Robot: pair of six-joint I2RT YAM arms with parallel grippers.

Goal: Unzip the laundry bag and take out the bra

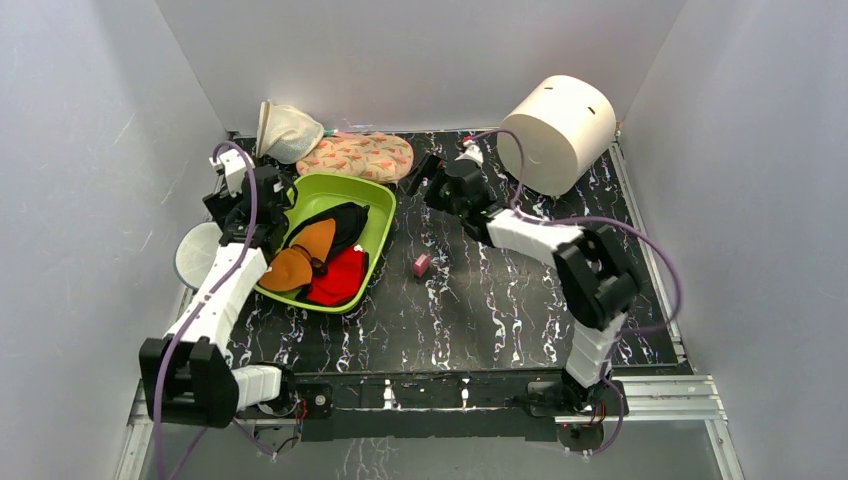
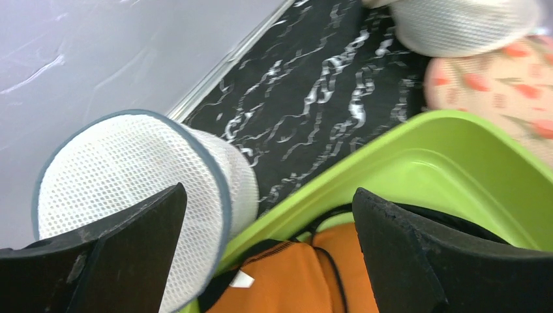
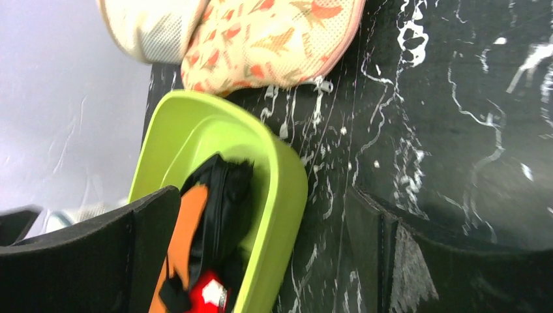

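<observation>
My left gripper should go down to the rim of the laundry bag, next to the green tub.
The laundry bag, round white mesh with a dark rim line, lies at the table's left edge, partly hidden under my left arm. In the left wrist view the laundry bag sits just left of the green tub. My left gripper is open and empty, and in its wrist view the left gripper hovers over the tub's left rim and an orange, black-trimmed bra-like garment. My right gripper is open and empty beside the tub's far right corner. The bag's contents are hidden.
The green tub holds orange, black and red garments. A cream cone-shaped mesh pouch and a floral pouch lie at the back. A big white cylinder stands back right. A small maroon object lies mid-table.
</observation>
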